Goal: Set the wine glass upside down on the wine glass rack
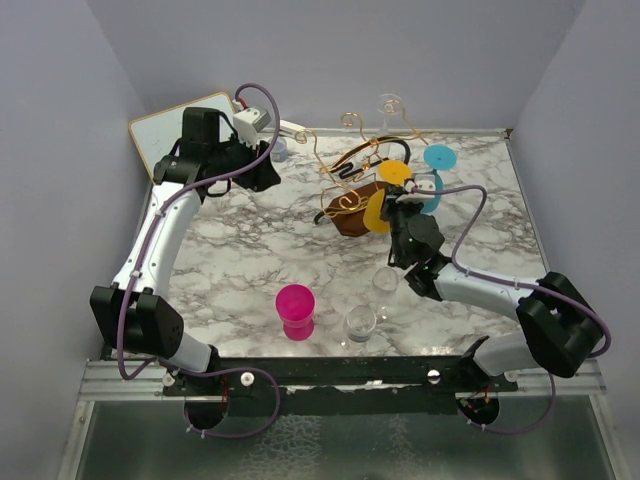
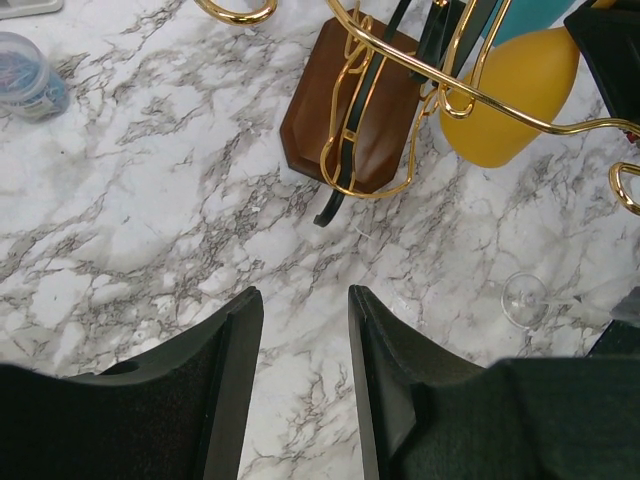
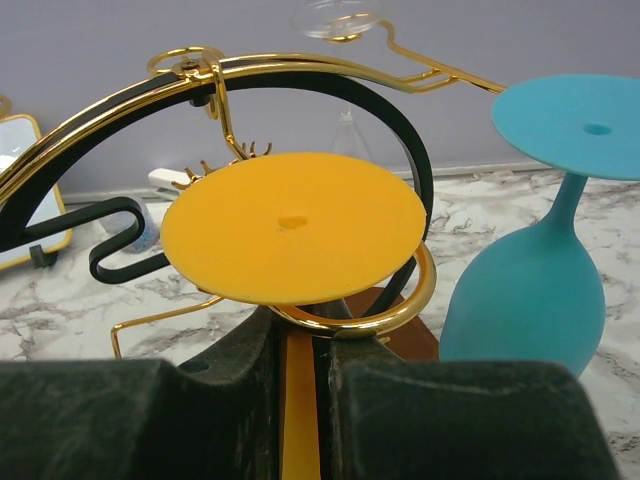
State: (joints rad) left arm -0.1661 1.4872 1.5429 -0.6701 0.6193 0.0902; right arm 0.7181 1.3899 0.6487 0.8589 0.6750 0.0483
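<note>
My right gripper draws back, brings the yellow foot over the gold ring and releases the stem next, since the gold ring (image 3: 400,305) peeks past the foot's near edge.
A yellow wine glass (image 3: 295,225) hangs upside down, its round foot on top and its bowl (image 1: 378,210) below. My right gripper (image 3: 300,340) is shut on its stem. The foot sits just over a gold ring (image 3: 400,305) of the wine glass rack (image 1: 345,190), with the stem inside the ring; whether the foot rests on it I cannot tell. The rack's brown wooden base (image 2: 370,130) shows in the left wrist view. My left gripper (image 2: 305,295) is open and empty above the marble, to the left of the rack.
A teal glass (image 3: 530,300) hangs inverted on the rack just right of the yellow one. A clear glass (image 1: 390,105) hangs at the rack's back. On the table stand a pink cup (image 1: 295,310) and two clear glasses (image 1: 360,322) (image 1: 385,280). A framed board (image 1: 175,130) leans at back left.
</note>
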